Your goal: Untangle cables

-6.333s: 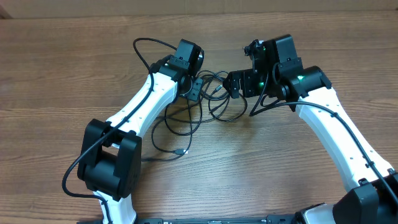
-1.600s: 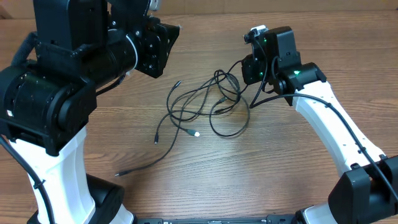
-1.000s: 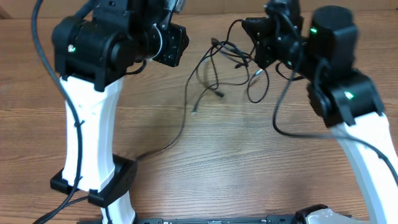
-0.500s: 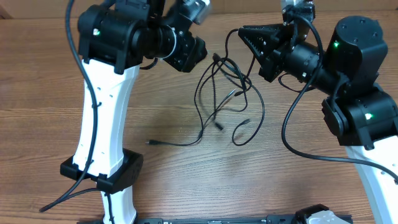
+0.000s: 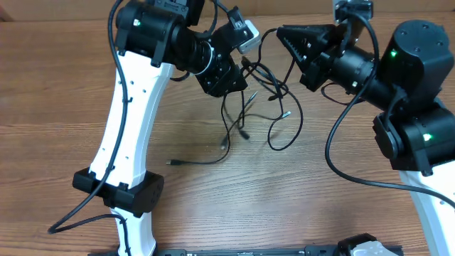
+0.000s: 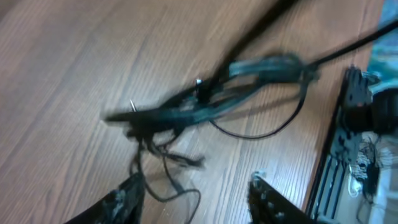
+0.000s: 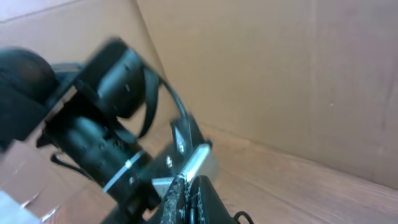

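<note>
The left gripper should next go to the right in the overhead view, onto the tangle's bunched cables, because the cables still hang ahead of the gripper's open fingers.
The cables (image 5: 274, 96) hang as a tangle of thin black strands between the two raised arms, and their lower loops reach the table. One strand runs up to my right gripper (image 5: 283, 33), whose pointed fingers are shut on it. In the right wrist view the right gripper (image 7: 189, 190) has its pads pressed together. My left gripper (image 5: 236, 81) is against the tangle's left side. In the left wrist view the left gripper (image 6: 196, 199) stands open, with the blurred cables (image 6: 211, 102) ahead of it and only a loose loop showing beyond the gap.
A single strand with a plug end (image 5: 170, 163) trails left along the wooden table (image 5: 57, 107). The left arm's base (image 5: 117, 192) stands at the front left and the right arm's column (image 5: 419, 156) at the right. Thick arm cords hang beside both.
My left gripper has risen, and its jaws have closed slightly. The cables have been lifted from the table to hang between the arms. The right gripper now holds its strand aloft.
</note>
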{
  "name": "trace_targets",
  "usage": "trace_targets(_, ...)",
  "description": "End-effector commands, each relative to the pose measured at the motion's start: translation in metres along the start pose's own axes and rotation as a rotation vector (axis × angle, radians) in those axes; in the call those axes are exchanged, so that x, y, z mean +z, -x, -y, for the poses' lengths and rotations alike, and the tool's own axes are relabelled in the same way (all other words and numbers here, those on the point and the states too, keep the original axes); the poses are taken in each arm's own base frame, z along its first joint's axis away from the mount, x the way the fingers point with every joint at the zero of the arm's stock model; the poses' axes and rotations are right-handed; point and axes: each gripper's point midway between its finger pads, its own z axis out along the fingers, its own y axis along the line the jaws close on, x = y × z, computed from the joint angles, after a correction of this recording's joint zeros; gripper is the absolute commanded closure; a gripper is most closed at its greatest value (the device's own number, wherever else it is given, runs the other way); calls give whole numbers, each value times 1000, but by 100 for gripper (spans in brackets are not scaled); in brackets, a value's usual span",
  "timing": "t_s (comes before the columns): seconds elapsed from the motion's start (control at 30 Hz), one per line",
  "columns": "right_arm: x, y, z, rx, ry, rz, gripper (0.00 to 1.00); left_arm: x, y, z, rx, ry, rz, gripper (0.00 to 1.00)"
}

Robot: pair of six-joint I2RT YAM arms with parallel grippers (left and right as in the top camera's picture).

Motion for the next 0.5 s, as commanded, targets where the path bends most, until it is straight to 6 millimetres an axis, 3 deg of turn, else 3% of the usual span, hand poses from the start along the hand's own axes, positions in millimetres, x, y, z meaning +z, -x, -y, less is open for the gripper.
trace_targets(0.0, -19, 26, -10, 27, 0, 78, 96, 17, -3, 4, 64, -86, 2, 57)
trace_targets(0.07, -19, 26, -14, 46, 21, 77, 96, 25, -2, 3, 62, -113, 15, 60)
trace_targets(0.2, -19, 25, -20, 64, 57, 66, 96, 40, 2, 0, 61, -157, 50, 51)
trace_targets(0.47, -22, 27, -43, 115, 185, 53, 96, 54, -4, -7, 51, -164, 38, 45)
